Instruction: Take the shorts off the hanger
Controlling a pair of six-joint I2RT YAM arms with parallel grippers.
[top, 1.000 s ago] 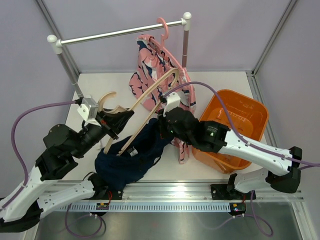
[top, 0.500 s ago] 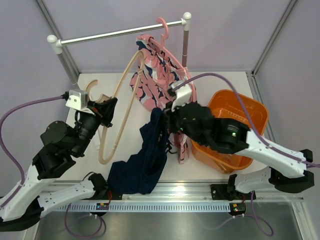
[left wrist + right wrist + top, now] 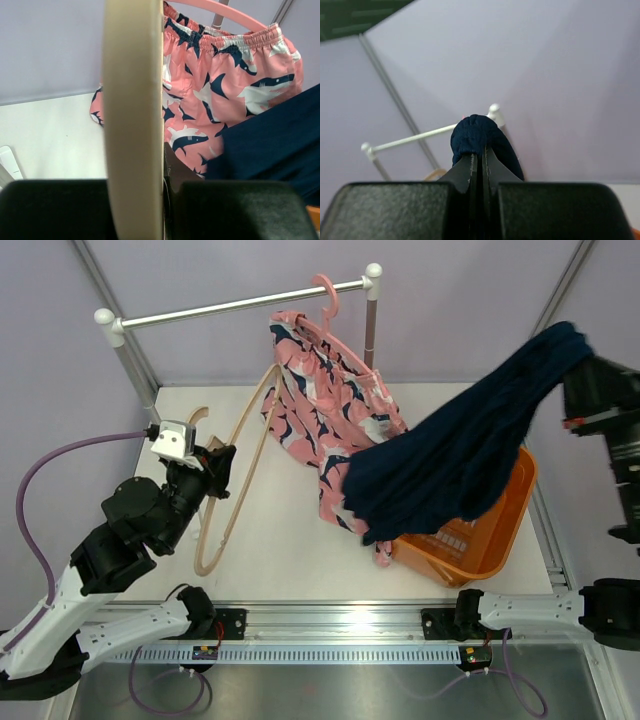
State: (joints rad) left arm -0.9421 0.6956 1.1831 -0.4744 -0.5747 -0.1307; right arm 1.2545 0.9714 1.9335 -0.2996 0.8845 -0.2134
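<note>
Next, my right gripper needs to swing over the orange basket [image 3: 474, 523] and go down toward it, tipping its fingers downward.
The navy shorts [image 3: 470, 450] hang free of the wooden hanger, stretched in the air from my right gripper [image 3: 583, 358] at the far right down over the orange basket. In the right wrist view the jaws are shut on a bunched fold of the navy shorts [image 3: 476, 136]. My left gripper [image 3: 215, 468] is shut on the bare wooden hanger [image 3: 245, 455], which leans over the table at the left. In the left wrist view the wooden hanger [image 3: 134, 120] fills the middle between the jaws.
Pink shark-print shorts [image 3: 325, 380] hang on a pink hanger [image 3: 328, 295] from the rail [image 3: 240, 305] at the back. The orange basket [image 3: 480, 540] stands at the right, partly under the navy shorts. Rail posts stand at back left and back middle.
My right gripper has pulled the navy shorts up and far to the right, clear of the wooden hanger. My left gripper has stayed at the left with the hanger.
</note>
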